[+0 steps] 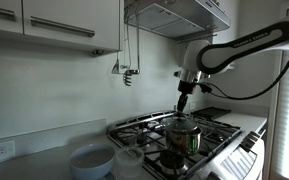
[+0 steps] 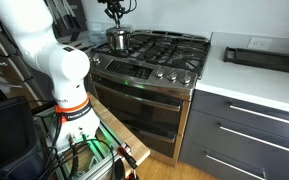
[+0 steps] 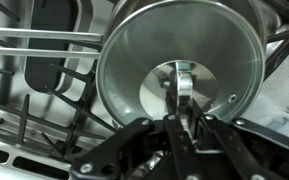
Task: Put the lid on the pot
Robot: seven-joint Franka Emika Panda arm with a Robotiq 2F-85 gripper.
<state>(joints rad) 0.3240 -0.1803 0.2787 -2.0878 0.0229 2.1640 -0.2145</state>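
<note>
I should lower the lid slightly onto the pot's rim (image 1: 182,122) and open my gripper to let go of the handle, because the lid is already over the steel pot's opening.
The lid (image 3: 134,70) is round, shallow and clear, and fills the wrist view with its upright handle (image 3: 184,85) in the middle. My gripper (image 3: 184,112) is shut on that handle from above. The lid lies level over the shiny steel pot (image 1: 184,137), which stands on a front burner of the stove; I cannot tell whether it rests fully on the rim. In both exterior views the gripper (image 1: 182,108) (image 2: 115,20) hangs straight down over the pot (image 2: 117,41). The pot's inside is visible through the glass lid.
Black stove grates (image 3: 44,110) surround the pot. A wide pale bowl (image 1: 90,160) and a clear tub (image 1: 128,160) stand on the counter beside the stove. A range hood (image 1: 179,15) hangs overhead. A dark tray (image 2: 264,57) lies on the far counter.
</note>
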